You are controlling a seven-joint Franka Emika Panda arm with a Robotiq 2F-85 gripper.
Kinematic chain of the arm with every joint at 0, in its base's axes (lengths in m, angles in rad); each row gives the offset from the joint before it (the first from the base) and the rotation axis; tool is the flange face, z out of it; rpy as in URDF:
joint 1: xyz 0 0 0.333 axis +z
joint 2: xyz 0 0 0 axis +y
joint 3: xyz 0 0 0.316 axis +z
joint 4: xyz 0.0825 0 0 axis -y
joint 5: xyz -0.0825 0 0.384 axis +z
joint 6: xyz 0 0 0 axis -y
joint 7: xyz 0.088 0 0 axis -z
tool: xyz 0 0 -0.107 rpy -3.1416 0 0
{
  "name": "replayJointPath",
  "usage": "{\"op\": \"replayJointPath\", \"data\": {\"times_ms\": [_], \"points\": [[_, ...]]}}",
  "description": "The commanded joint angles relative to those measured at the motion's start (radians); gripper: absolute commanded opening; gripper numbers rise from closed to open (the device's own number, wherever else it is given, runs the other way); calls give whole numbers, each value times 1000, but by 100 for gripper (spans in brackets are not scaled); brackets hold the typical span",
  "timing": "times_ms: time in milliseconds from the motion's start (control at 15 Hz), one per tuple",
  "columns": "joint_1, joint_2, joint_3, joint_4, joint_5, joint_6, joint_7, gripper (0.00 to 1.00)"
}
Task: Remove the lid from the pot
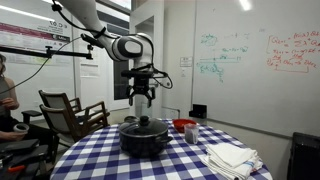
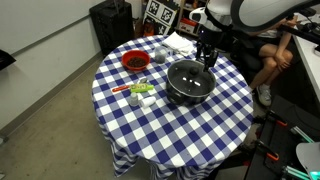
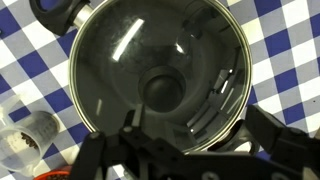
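The gripper goes down toward the left in the wrist view onto the lid's black centre knob (image 1: 144,121) (image 3: 163,92) next, as it stands below and off the fingers' middle.
The black pot (image 1: 146,141) stands in the middle of the blue-checked table, seen in both exterior views (image 2: 186,92). The dark see-through lid (image 1: 143,126) rests on it, with its black knob at the centre. In the wrist view the lid (image 3: 130,50) fills the frame, its metal rim lies around it, and a pot handle (image 3: 60,12) shows at the top left. My gripper (image 1: 143,101) hangs open a little above the lid, touching nothing. It appears in an exterior view (image 2: 207,58) over the pot's far side. In the wrist view its fingers (image 3: 200,128) straddle the lid's lower right part, beside the knob.
A red bowl (image 2: 135,61) and small items (image 2: 140,92) lie beside the pot. A red container (image 1: 184,126) and folded white cloths (image 1: 230,157) sit near the table edge. A small bottle (image 3: 35,130) lies next to the pot. Chairs (image 1: 72,112) and a seated person (image 2: 270,55) are near the table.
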Motion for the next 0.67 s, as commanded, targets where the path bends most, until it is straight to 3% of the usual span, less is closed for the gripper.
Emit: {"op": "replayJointPath", "data": {"times_ms": [0,267,600], "points": [[-11,35,11,25,-43,12,75,100],[0,67,1,33,-136,47,196,100],[-11,101,14,46,-162,52,248,100]]}}
